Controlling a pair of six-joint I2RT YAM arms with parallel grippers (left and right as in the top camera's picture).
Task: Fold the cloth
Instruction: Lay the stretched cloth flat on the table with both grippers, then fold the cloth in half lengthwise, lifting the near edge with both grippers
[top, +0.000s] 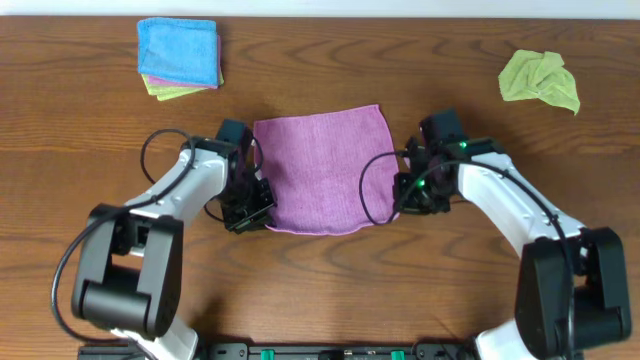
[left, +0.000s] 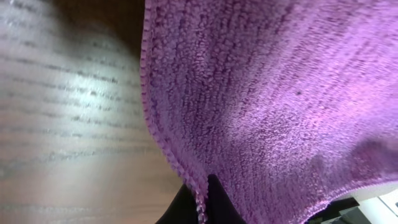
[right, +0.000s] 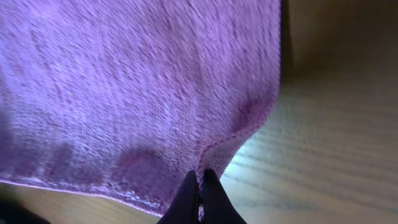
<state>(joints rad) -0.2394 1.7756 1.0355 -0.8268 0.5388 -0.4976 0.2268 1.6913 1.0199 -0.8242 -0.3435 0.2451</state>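
Note:
The cloth's far corner (top: 376, 110) lies outward of my right gripper, so next I need to carry the cloth's pinched corner outward over the cloth and release it there.
A purple cloth (top: 322, 168) lies spread in the middle of the wooden table. My left gripper (top: 252, 213) is shut on the cloth's near left corner; in the left wrist view the hem (left: 186, 174) runs between the black fingertips (left: 202, 202). My right gripper (top: 402, 203) is shut on the near right corner; in the right wrist view the cloth (right: 137, 87) is pinched between the two black fingers (right: 200, 186). The near edge looks slightly lifted at both corners.
A folded stack of blue, pink and green cloths (top: 180, 57) sits at the far left. A crumpled green cloth (top: 540, 78) lies at the far right. Bare wood (top: 320, 290) lies in front of the purple cloth.

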